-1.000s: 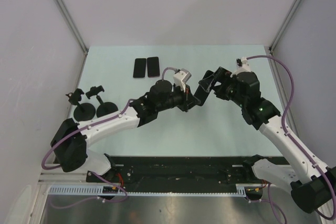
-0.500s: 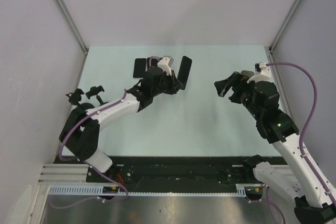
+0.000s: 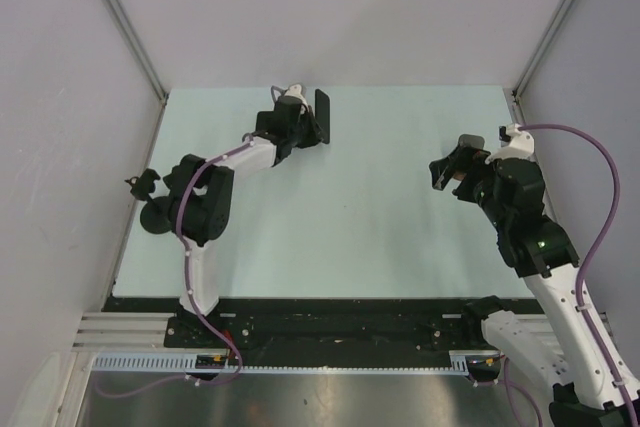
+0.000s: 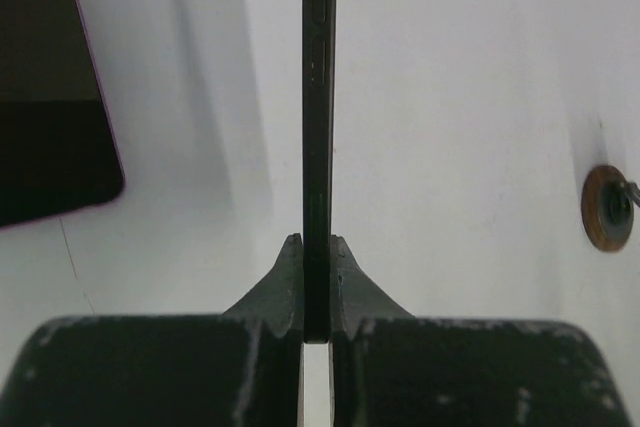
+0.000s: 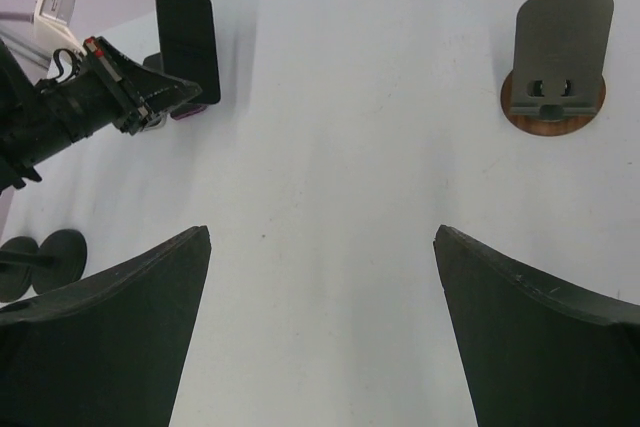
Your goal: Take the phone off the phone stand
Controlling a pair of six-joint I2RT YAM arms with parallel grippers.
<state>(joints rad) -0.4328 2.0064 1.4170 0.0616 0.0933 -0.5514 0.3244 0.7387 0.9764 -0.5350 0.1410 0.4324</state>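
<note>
My left gripper should next lower the phone onto the bare tabletop (image 3: 333,139) (image 4: 255,147) beside the flat phone and release its lower end, as that clear spot is below the gripper.
My left gripper (image 3: 306,127) is shut on the lower end of a black phone (image 3: 322,117) and holds it on edge, upright, over the far middle of the table. The left wrist view shows the phone's thin side (image 4: 319,97) pinched between both fingers at my left gripper (image 4: 317,247). The phone stand (image 5: 555,42), a grey plate on a round wooden base, stands empty on the table, apart from the phone (image 5: 188,37). Its base also shows in the left wrist view (image 4: 605,207). My right gripper (image 3: 452,159) is wide open and empty; it shows the same way in the right wrist view (image 5: 322,232).
Another dark phone (image 4: 50,97) lies flat on the table beside the held one. Black round-based holders (image 3: 155,212) stand at the left edge, also in the right wrist view (image 5: 40,252). Grey enclosure walls surround the table (image 3: 400,227).
My left arm has swung the phone from the table's middle to the far edge, away from the stand. My right gripper has pulled back to the right, open.
</note>
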